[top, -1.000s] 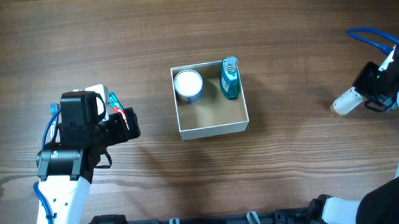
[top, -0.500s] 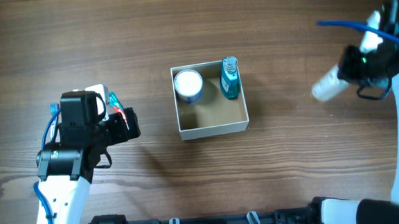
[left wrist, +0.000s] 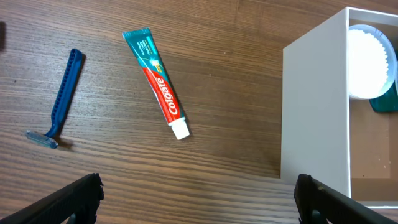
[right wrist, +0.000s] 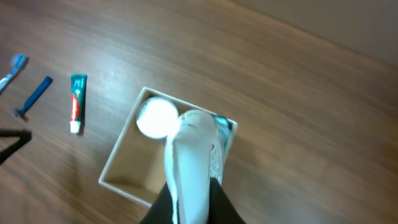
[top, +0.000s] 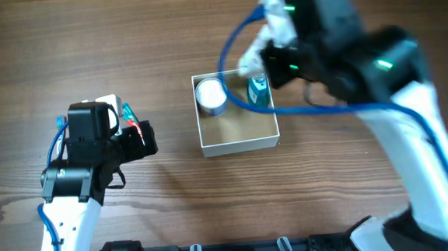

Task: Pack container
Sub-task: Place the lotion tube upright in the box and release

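Observation:
The white tube comes down in my right gripper next, into the gap between the round tub of cotton swabs and the teal bottle by the container's far side.
The container is a square white-walled box with a tan inside, at the table's middle. In it stand a white-lidded jar and a teal bottle. My right gripper is shut on a white tube and holds it high over the box's far right part. In the right wrist view the tube hangs over the container, between the jar and the bottle. My left gripper is open and empty, left of the box, its jaws wide apart.
A red and green toothpaste tube and a blue razor lie on the wood left of the container wall. Another blue and white item lies further left. The left arm covers part of these in the overhead view.
My right arm has swung from the table's far right edge to above the container, carrying the white tube. The left arm has not moved.

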{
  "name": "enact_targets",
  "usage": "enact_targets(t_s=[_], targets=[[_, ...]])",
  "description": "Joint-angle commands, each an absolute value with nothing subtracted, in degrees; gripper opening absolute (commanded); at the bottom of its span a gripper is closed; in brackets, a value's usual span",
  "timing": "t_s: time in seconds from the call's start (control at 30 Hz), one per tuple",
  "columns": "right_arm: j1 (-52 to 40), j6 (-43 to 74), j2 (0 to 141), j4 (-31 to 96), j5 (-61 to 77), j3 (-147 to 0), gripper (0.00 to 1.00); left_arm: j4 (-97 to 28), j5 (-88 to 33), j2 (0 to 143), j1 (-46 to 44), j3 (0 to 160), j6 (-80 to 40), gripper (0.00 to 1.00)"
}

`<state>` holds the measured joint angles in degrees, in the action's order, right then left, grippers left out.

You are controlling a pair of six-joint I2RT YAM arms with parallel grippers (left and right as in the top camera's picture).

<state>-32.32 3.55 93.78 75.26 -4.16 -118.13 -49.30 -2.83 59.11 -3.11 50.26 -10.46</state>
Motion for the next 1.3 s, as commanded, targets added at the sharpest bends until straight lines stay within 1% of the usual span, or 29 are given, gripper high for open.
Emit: enact_targets(t_s=[0.0, 0.17, 0.27, 0.5, 0.73, 1.1, 1.17, 1.27], targets=[[-34.92, 8.38, 97.30, 72.34, -6.66, -119.17, 0.04, -49.19, -2.04, 59.31, -3.27, 51.46, -10.98, 1.00], [-34.92, 11.31, 103.04, 73.01, -6.48, -119.17, 0.04, -49.15, -2.02, 59.31, -3.27, 51.46, -10.98, 1.00], [-34.81, 15.25, 105.69, 73.78, -8.32, -119.17, 0.04, -49.17, -2.02, 59.31, -3.27, 51.46, -10.98, 1.00], [-34.79, 17.19, 106.56, 73.93, -12.32, -119.13, 0.04, -49.17, -2.04, 59.31, -3.27, 51.46, -10.98, 1.00], [-34.37, 18.02, 107.35, 74.37, -12.03, -119.13, 0.04, -49.76, -2.02, 59.31, -3.27, 51.46, -10.98, 1.00], [-34.37, 18.15, 112.88, 74.43, -11.35, -119.11, 0.04, -49.82, -2.02, 59.31, -3.27, 51.46, -10.96, 1.00], [-34.30, 18.22, 113.75, 74.24, -10.90, -119.11, 0.05, -49.82, -2.02, 59.31, -3.27, 51.44, -10.96, 1.00], [-34.04, 18.17, 114.83, 73.95, -9.37, -119.11, 0.11, -49.84, -2.02, 59.31, -3.27, 51.46, -10.96, 1.00]])
